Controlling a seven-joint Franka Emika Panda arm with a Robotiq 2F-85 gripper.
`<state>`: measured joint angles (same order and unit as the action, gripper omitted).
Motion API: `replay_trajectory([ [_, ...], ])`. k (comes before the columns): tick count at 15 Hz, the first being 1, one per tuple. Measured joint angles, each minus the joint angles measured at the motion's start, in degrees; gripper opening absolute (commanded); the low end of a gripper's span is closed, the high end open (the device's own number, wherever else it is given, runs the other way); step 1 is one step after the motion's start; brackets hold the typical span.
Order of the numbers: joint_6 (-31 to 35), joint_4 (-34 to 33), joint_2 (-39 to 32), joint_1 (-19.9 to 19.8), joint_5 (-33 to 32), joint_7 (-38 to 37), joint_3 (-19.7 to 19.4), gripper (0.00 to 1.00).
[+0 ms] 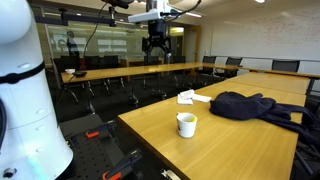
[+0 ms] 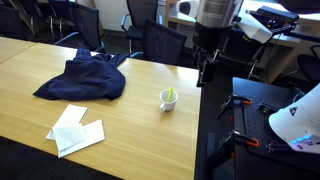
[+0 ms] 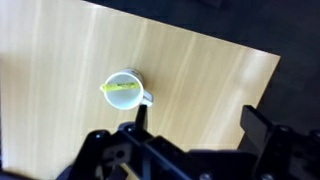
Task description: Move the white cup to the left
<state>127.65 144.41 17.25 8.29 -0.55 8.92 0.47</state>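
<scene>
My gripper moves across next and lowers its open fingers astride the cup's rim near the handle (image 1: 181,116) (image 3: 141,92), as the cup is below and to its left in the wrist view.
The white cup (image 1: 186,124) stands upright on the wooden table (image 1: 230,145) near its edge. It also shows in an exterior view (image 2: 168,99) and in the wrist view (image 3: 124,90). It has a small handle, and a yellow-green strip lies across its mouth. My gripper (image 1: 155,45) hangs well above the table, off the cup's side, as an exterior view (image 2: 203,70) shows too. In the wrist view the gripper (image 3: 197,125) is open and empty, and the cup lies just outside one fingertip.
A dark blue garment (image 2: 85,78) lies crumpled on the table beyond the cup, also seen in an exterior view (image 1: 245,105). Flat white papers (image 2: 75,130) lie near it. Office chairs (image 2: 150,40) line the table. A black bench with red clamps (image 2: 255,120) stands beside the table edge.
</scene>
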Motion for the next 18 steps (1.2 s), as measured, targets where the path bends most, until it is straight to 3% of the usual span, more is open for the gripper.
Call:
replay_trajectory([
  [7, 15.3, -1.4, -18.0, -3.6, -3.3, 3.3, -0.3, 1.00],
  [16, 22.8, -13.1, -40.7, -6.0, -6.6, 8.0, -0.2, 1.00],
  [18, 22.8, -15.9, -44.2, -6.7, -8.1, 8.0, -0.2, 0.95],
])
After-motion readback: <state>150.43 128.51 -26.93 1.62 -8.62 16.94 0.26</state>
